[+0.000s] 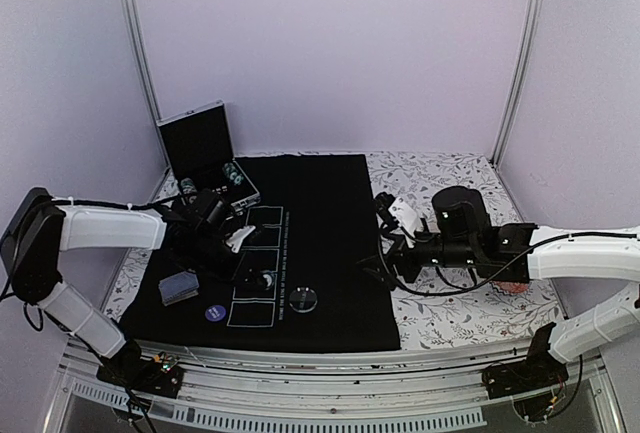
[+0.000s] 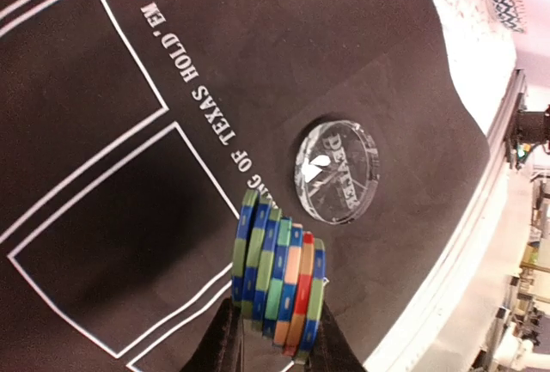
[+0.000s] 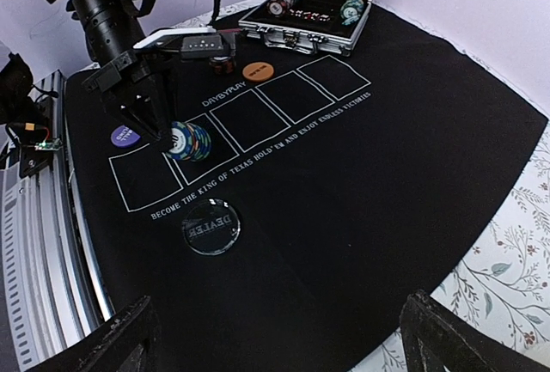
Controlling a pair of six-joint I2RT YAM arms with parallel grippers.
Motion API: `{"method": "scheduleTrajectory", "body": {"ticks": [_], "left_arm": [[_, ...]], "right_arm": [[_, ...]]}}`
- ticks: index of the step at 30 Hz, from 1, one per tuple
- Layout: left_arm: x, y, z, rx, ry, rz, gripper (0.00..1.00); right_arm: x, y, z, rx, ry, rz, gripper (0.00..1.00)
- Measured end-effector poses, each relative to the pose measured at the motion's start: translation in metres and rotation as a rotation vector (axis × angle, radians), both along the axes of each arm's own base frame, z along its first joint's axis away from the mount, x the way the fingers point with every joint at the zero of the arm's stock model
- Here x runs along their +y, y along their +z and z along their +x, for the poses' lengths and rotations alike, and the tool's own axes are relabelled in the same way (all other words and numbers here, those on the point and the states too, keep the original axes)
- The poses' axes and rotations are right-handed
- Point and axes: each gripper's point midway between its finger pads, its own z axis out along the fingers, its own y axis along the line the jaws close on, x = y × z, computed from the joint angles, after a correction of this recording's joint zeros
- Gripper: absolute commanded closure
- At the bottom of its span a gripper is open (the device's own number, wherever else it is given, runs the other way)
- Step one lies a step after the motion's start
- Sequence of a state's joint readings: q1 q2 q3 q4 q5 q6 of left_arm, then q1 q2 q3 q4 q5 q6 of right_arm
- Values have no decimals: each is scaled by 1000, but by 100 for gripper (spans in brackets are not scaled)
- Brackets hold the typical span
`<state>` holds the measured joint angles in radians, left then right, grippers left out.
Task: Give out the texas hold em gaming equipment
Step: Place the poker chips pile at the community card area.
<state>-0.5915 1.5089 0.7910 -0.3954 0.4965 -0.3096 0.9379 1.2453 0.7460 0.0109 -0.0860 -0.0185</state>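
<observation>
The chips still hang clear of the mat point(image 2: 103, 71) over the empty printed box, so my left gripper moves down toward the empty printed box's edge by the white lettering point(image 2: 227, 198) next.
My left gripper point(image 2: 277, 338) is shut on a stack of several striped poker chips point(image 2: 279, 277), held on edge low over the printed boxes of the black mat point(image 2: 103, 71). The stack also shows in the right wrist view point(image 3: 189, 141). A clear dealer disc point(image 2: 337, 170) lies flat on the mat just beyond it, also in the top view point(image 1: 305, 300). A purple disc point(image 3: 125, 136) and an orange disc point(image 3: 257, 70) lie by the boxes. A grey-blue card deck point(image 1: 178, 288) lies at the mat's left. My right gripper point(image 3: 284, 350) is open and empty over the mat's right part. No red triangle marker is in view.
An open metal case point(image 1: 205, 158) with more chips point(image 3: 284, 1) stands at the mat's far left corner. A small reddish patterned dish point(image 1: 515, 288) sits on the floral cloth behind the right arm. The table's metal front rail point(image 1: 320, 378) runs close to the mat.
</observation>
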Motion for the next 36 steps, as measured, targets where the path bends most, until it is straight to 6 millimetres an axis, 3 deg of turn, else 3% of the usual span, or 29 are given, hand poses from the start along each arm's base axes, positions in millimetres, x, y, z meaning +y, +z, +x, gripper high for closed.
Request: {"method": "scheduleTrajectory", "body": {"ticks": [16,24,36], "left_arm": [[-6,-30,-15,180,3,-35,100],[-3,-33,-7,220,21,-65,93],[5,-39,10,184,48,-3,61]], "right_arm": [[66,-21,-16,47,148,-47,1],[80,-31,-18,60,196,-50,1],[92,-37,-18,81,228,-52,1]]}}
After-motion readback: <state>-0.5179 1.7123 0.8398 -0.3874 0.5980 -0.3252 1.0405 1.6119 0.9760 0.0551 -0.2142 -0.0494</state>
